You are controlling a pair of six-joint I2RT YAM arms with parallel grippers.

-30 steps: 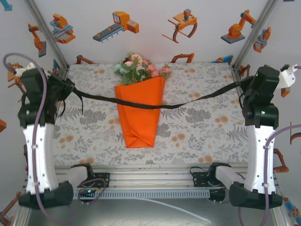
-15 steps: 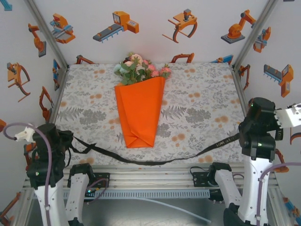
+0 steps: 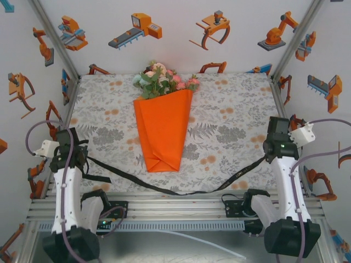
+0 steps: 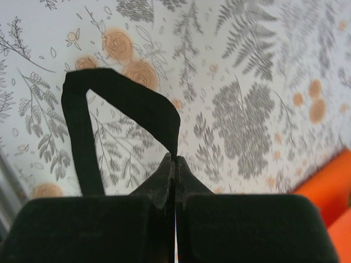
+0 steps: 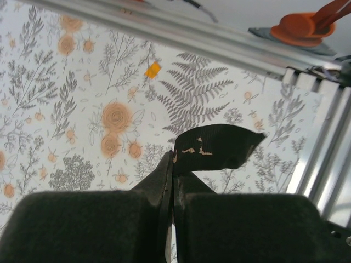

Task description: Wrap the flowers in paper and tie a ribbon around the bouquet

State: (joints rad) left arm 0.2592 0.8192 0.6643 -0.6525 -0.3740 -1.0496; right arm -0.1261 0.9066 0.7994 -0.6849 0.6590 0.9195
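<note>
The left gripper moves down and outward next, pulling the sagging ribbon toward the cone's tip, and releases the ribbon's end there, since bare tablecloth lies below and outward.
The bouquet lies in the middle of the table: pink, white and peach flowers [image 3: 162, 79] top a cone of orange paper [image 3: 163, 131] whose folded tip points toward me. The black ribbon [image 3: 181, 192] sags in a shallow curve along the near edge, just below that tip, and does not touch the cone. My left gripper [image 3: 78, 157] is shut on the ribbon's left end, and my right gripper [image 3: 266, 156] is shut on its right end. In the left wrist view the gripper [image 4: 175, 159] pinches a ribbon loop [image 4: 129, 96], with paper [image 4: 330, 185] at the right. The right wrist gripper [image 5: 173, 159] clamps the lettered ribbon end [image 5: 219, 145].
A floral tablecloth [image 3: 236, 109] covers the table. An aluminium rail [image 3: 175, 201] runs along the near edge, under the ribbon's lowest part. Slanted frame posts [image 3: 52, 38] stand at the back corners. A metal rail [image 5: 323, 142] is close beside my right gripper.
A second ago the ribbon hung in a shallow curve across the cone's middle. Both arms drew it back to the near edge, coming down as they went; it now hangs slack below the cone's tip.
</note>
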